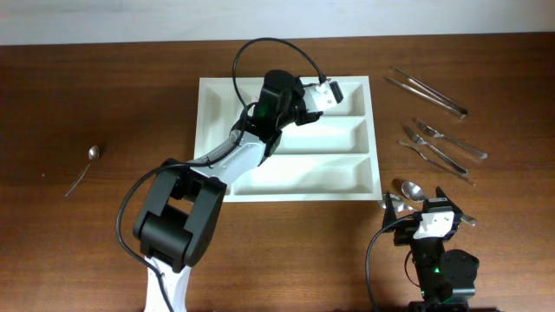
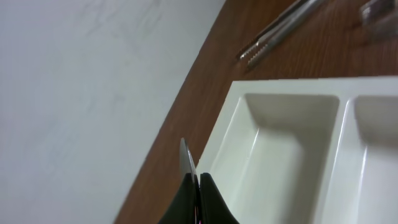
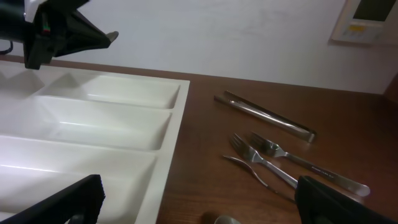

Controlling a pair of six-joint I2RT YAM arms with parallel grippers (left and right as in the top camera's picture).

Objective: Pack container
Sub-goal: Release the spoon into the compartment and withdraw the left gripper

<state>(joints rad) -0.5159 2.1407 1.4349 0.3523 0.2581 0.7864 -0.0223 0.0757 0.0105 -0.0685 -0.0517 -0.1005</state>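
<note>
My left gripper will next come down toward the tray's far long section (image 2: 273,155) and let go of the thin metal piece of cutlery (image 2: 185,155), because that section is open below.
The container (image 1: 329,173) is a large white cutlery tray at the table's middle. It also shows in the left wrist view (image 2: 286,143) and the right wrist view (image 3: 112,124). My left gripper (image 1: 312,104) hovers over the tray's far long compartment, also seen in the right wrist view (image 3: 93,37). It is shut on a thin metal piece of cutlery (image 2: 185,155), seen edge-on between the fingers (image 2: 198,186). My right gripper (image 1: 416,204) is open and empty near the tray's front right corner, its fingers wide apart (image 3: 199,199). A spoon (image 1: 409,188) lies just in front of it.
Right of the tray lie metal tongs (image 1: 427,94) (image 3: 264,114) and two forks (image 1: 442,139) (image 1: 434,154), also in the right wrist view (image 3: 292,158). Another spoon (image 1: 87,165) lies far left on the brown table. A white wall stands behind.
</note>
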